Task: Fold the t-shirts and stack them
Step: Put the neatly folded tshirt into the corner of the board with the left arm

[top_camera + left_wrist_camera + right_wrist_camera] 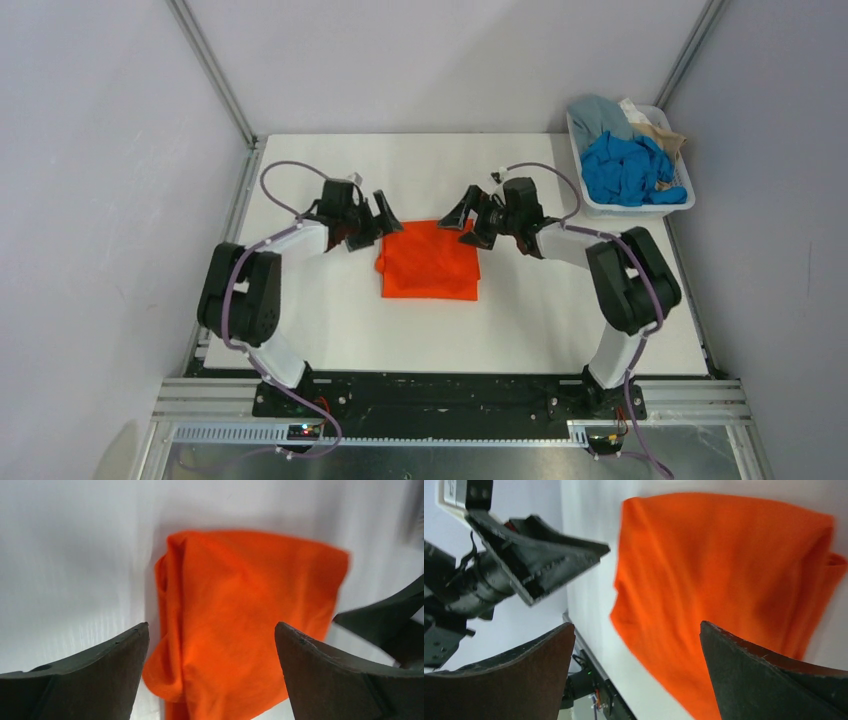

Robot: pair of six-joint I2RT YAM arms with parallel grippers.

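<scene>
The shirt's rumpled side edge (384, 248) (174, 615) lies below, so my left gripper will next lower its open fingers to both sides of it, well short of the shirt's far corner.
A bright orange t-shirt (430, 260) lies folded into a rough rectangle in the middle of the white table. It also shows in the left wrist view (250, 615) and the right wrist view (734, 575). My left gripper (383, 217) is open and empty just above the shirt's left side edge. My right gripper (470, 218) is open and empty just above its far right corner. A bright blue shirt (625, 168), a pale grey-blue one (600, 112) and a beige one (660, 135) lie crumpled in the basket.
The white plastic basket (640, 208) stands at the table's far right corner. Metal frame posts and grey walls close in the table's left, right and far sides. The left gripper's fingers show in the right wrist view (539, 555).
</scene>
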